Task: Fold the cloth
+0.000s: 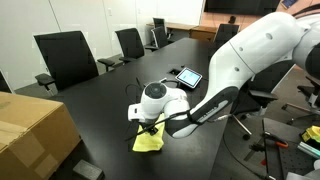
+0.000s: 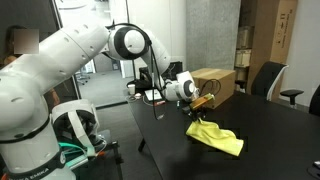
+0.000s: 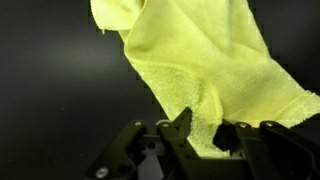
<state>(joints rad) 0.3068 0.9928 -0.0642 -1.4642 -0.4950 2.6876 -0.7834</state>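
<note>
The cloth's spread part lies below my gripper and on its tablet side. My gripper will next move the cloth's pinched edge slightly outward, lower it and release.
The pale-yellow cloth (image 1: pixel 148 141) lies crumpled on the black table, well in from its edges, in both exterior views (image 2: pixel 216 135). In the wrist view the cloth (image 3: pixel 200 60) hangs from the jaws and spreads away over the dark tabletop. My gripper (image 3: pixel 205 132) is shut on one edge of the cloth, fabric pinched between the two black fingers. In the exterior views the gripper (image 1: pixel 148 126) sits right over the cloth's far end, low over the table (image 2: pixel 200 105).
A brown cardboard box (image 1: pixel 30 130) stands on the table close to the cloth (image 2: pixel 215 82). A tablet (image 1: pixel 188 76) lies farther along the table. Black office chairs (image 1: pixel 65 58) line the far side.
</note>
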